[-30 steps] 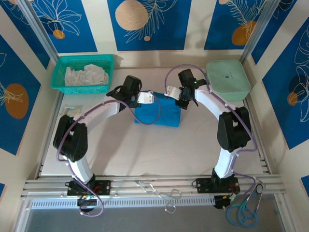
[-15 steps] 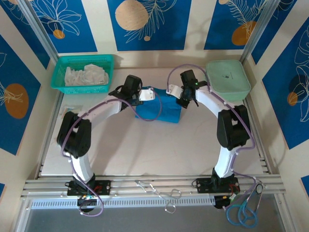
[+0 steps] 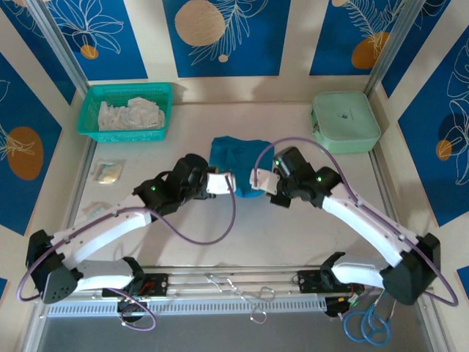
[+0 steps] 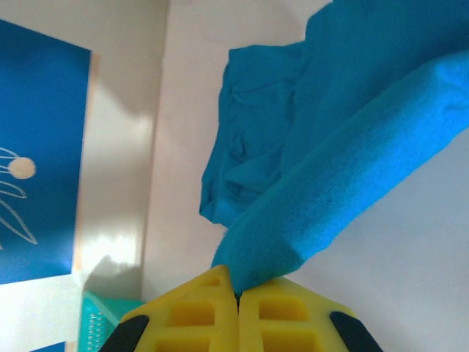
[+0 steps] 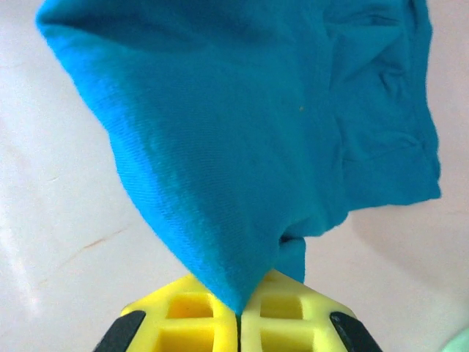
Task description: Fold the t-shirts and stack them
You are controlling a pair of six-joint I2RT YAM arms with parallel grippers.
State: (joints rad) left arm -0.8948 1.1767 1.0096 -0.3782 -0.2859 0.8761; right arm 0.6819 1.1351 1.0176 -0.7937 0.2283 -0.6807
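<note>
The pinched near edge is lifted, and the shirt's far part (image 3: 229, 152) (image 4: 256, 139) is below my left gripper and outward of it. I need to lower my left gripper outward to that part next and let go.
A teal-blue t-shirt (image 3: 236, 158) lies bunched at the middle of the table, its near edge lifted between both arms. My left gripper (image 3: 229, 183) is shut on the shirt's near left edge; in the left wrist view the cloth (image 4: 330, 191) runs up from the pinched yellow fingers (image 4: 198, 315). My right gripper (image 3: 258, 180) is shut on the near right edge; in the right wrist view the fabric (image 5: 242, 147) hangs from its closed yellow fingers (image 5: 289, 315). The two grippers sit close together just in front of the shirt.
A teal basket (image 3: 124, 111) with white cloths stands at the back left. A pale green lidded box (image 3: 345, 120) sits at the back right. Small packets (image 3: 108, 171) lie at the left. Scissors (image 3: 370, 323) and metal tools (image 3: 242, 290) rest on the front rail.
Both arms have pulled back toward the near side and higher, drawing the shirt's edge with them. The shirt now shows bunched behind the grippers rather than between them.
</note>
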